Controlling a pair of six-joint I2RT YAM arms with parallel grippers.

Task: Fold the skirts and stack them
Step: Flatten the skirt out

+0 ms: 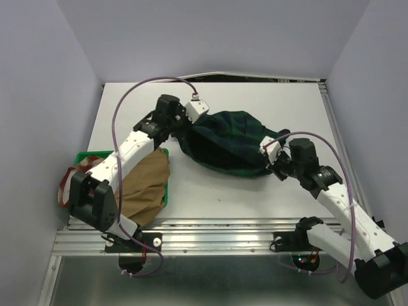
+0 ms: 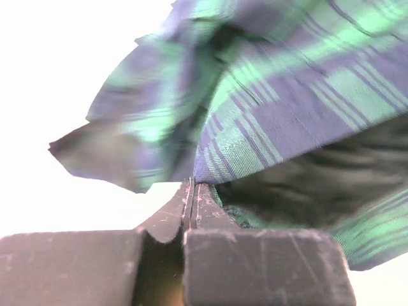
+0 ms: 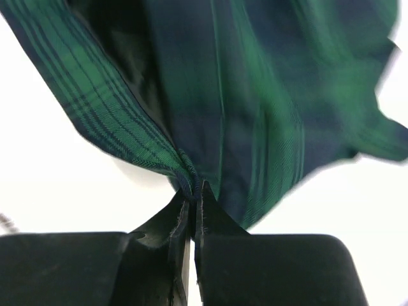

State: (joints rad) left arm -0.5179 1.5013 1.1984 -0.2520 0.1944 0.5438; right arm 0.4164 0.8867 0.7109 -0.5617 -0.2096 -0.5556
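Observation:
The robot's right gripper has bare tabletop below it and to its right in the top view, so next it pulls the bunched skirt that way, lowers the skirt's edge and lets go.
The dark green-and-navy tartan skirt (image 1: 226,143) hangs bunched between my two grippers above the middle of the table. My left gripper (image 1: 185,129) is shut on its left edge; in the left wrist view the cloth (image 2: 274,108) runs out from the closed fingertips (image 2: 193,185). My right gripper (image 1: 273,158) is shut on its right edge; in the right wrist view the cloth (image 3: 242,102) is pinched at the fingertips (image 3: 191,190). The tan-brown skirt (image 1: 145,185) lies at the near left, over the tray. The red-and-cream checked skirt (image 1: 69,185) shows at the far left, behind the left arm.
A green plastic tray (image 1: 86,155) sits at the left edge under the tan skirt. The white table (image 1: 255,197) ends in a metal rail along the front. Grey walls close in on the left, back and right.

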